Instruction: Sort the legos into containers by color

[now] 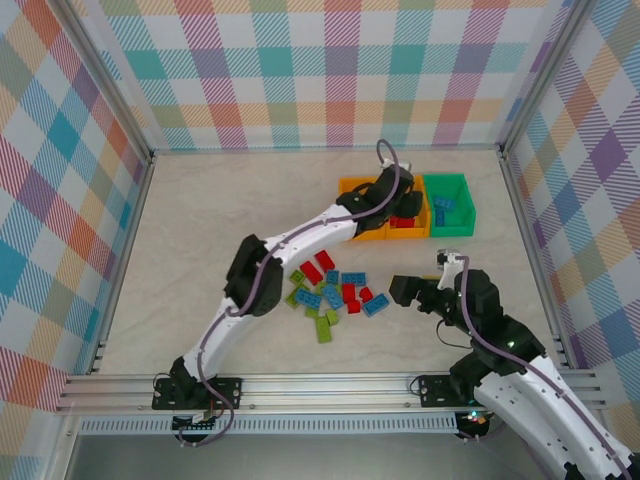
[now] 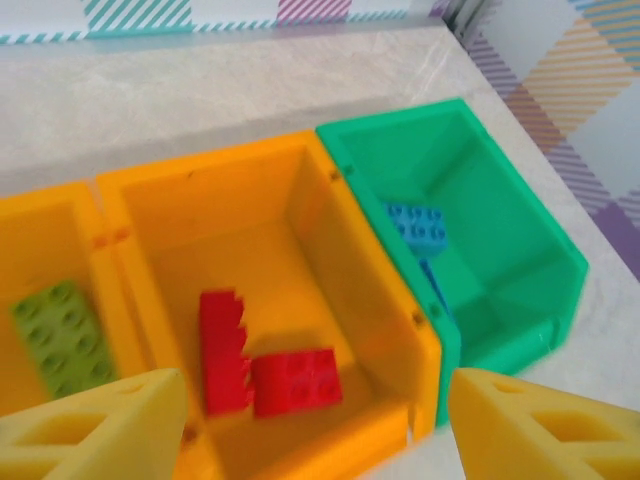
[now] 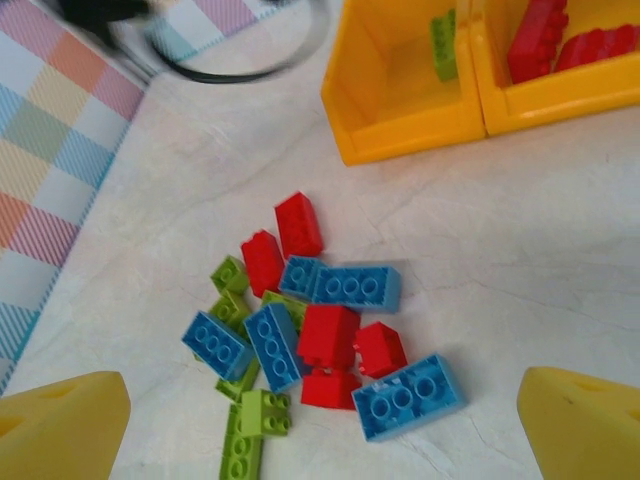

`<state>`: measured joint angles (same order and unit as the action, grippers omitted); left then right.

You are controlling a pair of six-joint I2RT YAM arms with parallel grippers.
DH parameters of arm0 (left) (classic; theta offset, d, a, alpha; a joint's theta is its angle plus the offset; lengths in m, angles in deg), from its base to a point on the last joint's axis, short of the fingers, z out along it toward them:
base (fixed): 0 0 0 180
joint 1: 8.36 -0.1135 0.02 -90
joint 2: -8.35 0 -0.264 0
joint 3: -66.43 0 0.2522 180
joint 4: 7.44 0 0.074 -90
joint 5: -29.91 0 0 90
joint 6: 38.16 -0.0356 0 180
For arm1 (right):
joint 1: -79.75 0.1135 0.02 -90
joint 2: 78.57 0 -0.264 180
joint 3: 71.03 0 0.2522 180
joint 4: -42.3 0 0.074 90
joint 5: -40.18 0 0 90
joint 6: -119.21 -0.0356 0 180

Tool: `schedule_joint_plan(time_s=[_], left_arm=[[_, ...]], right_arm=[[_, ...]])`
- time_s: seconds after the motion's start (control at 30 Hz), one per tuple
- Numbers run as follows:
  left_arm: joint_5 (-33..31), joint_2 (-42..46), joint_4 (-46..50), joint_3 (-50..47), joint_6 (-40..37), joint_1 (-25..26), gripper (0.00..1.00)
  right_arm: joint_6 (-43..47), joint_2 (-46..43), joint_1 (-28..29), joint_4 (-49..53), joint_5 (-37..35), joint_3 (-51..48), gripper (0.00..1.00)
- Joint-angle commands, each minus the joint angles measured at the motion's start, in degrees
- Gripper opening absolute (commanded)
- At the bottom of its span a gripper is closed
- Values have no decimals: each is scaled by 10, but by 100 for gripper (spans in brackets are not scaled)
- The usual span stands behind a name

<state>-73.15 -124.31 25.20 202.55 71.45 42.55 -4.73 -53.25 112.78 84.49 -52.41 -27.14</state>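
My right gripper next moves toward the pile and down over the blue brick point(image 1: 376, 305) point(image 3: 408, 397) beside the small red one, being nearest at the pile's edge.
The loose legos point(image 1: 335, 290) lie in a red, blue and lime pile point(image 3: 320, 330) on the table. My left gripper point(image 1: 385, 205) hangs open over the middle orange bin point(image 2: 370, 290), where two red bricks point(image 2: 297, 380) lie; nothing sits between its fingers. A lime brick point(image 2: 62, 335) rests in the left orange bin point(image 2: 30, 230). Blue bricks point(image 2: 418, 225) lie in the green bin point(image 2: 520, 250). My right gripper point(image 1: 405, 290) is open and empty, just right of the pile point(image 3: 322, 400).
The three bins stand side by side at the back right of the table point(image 1: 200, 250), the green bin point(image 1: 447, 205) rightmost. My left arm point(image 1: 300, 240) stretches diagonally over the pile's left side. Checked walls enclose the table.
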Motion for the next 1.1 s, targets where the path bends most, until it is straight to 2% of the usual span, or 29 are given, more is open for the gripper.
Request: schedule_joint_plan(time_s=[0.0, 0.1, 0.17, 0.23, 0.33, 0.4, 0.5, 0.6, 0.7, 0.87, 0.97, 1.07], left_arm=[[16, 203, -121, -189, -27, 15, 70], [16, 359, -195, -384, -61, 33, 70], [19, 461, -207, -481, -98, 53, 70], [49, 558, -206, -571, -157, 77, 75], [99, 675, -152, -668, -232, 103, 83], [104, 739, -111, -716, -243, 112, 86], [143, 816, -75, -787, -255, 114, 90], [161, 852, -83, -846, -264, 114, 100], [159, 855, -94, -872, -286, 114, 100], [106, 841, -125, -897, -334, 114, 100], [78, 834, -158, -919, -345, 114, 100], [51, 834, -187, -950, -346, 114, 100]], right_arm=[[7, 30, 2, 61, 12, 32, 100], [18, 71, 2, 89, 36, 40, 100], [25, 106, 3, 89, 55, 41, 100], [30, 152, 3, 83, 64, 45, 98], [28, 231, 9, 70, 67, 60, 92], [27, 277, 22, 55, 58, 63, 89], [30, 332, 52, 21, 32, 60, 87], [41, 381, 69, 9, 19, 67, 87], [50, 418, 80, 11, 13, 80, 88], [46, 449, 86, -9, 7, 81, 87], [41, 475, 91, -22, -2, 83, 94], [32, 500, 91, -49, -17, 84, 95]])
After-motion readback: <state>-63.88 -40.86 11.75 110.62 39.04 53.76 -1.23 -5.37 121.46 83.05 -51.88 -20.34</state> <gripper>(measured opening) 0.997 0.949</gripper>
